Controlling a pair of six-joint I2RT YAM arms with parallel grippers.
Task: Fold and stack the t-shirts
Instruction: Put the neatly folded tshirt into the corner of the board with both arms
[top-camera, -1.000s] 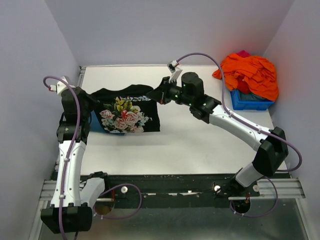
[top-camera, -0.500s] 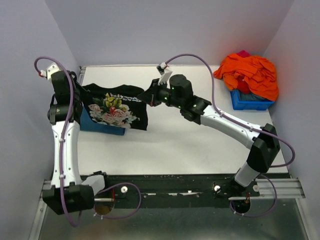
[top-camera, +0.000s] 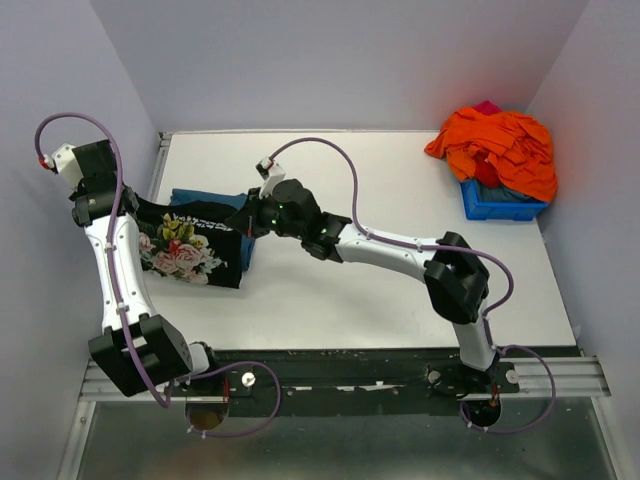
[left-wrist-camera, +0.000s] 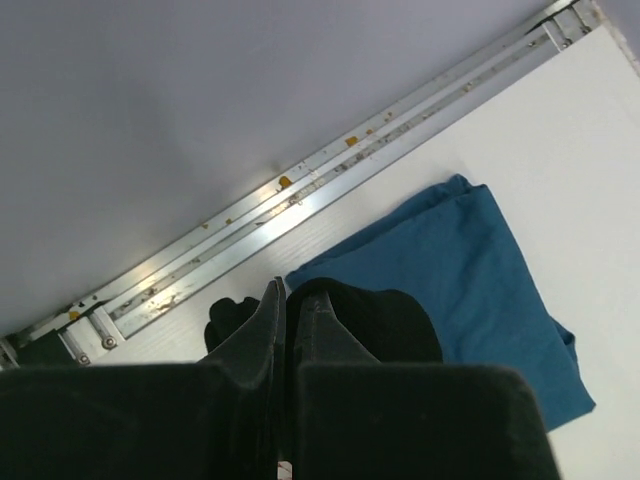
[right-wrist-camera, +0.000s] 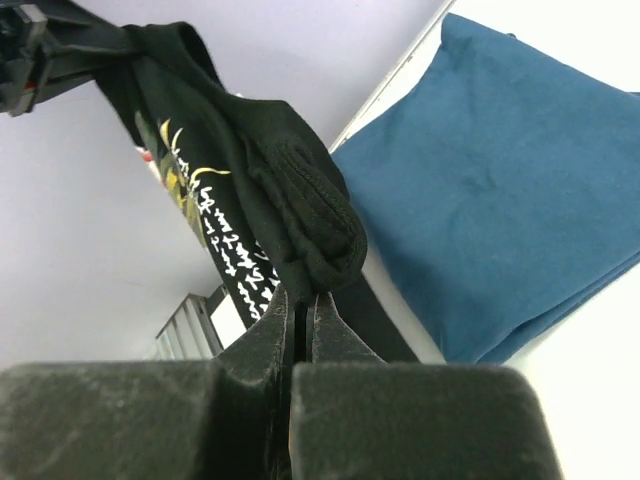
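Note:
The folded teal-blue t-shirt shows beyond the black hem, so next I'll move my right gripper outward and down onto its far corner nearest the bin and release.
The black t-shirt (top-camera: 185, 250) with the pink-rose print hangs stretched between my two grippers at the table's left side, print facing up. My left gripper (top-camera: 135, 208) is shut on its left top edge, and black cloth bunches at the fingertips in the left wrist view (left-wrist-camera: 283, 300). My right gripper (top-camera: 246, 222) is shut on its right top edge, a rolled hem in the right wrist view (right-wrist-camera: 300, 298). The folded teal-blue t-shirt (top-camera: 212, 198) lies flat on the table beneath the black one. It also shows in the left wrist view (left-wrist-camera: 470, 280) and the right wrist view (right-wrist-camera: 500, 200).
A heap of orange clothes (top-camera: 500, 145) sits on a small blue plastic bin (top-camera: 500, 208) at the back right. A metal rail (left-wrist-camera: 300, 190) runs along the table's left edge, close to the side wall.
Both grippers have carried the black shirt left and toward the near edge. It now hangs over the teal shirt, which it covers only in part.

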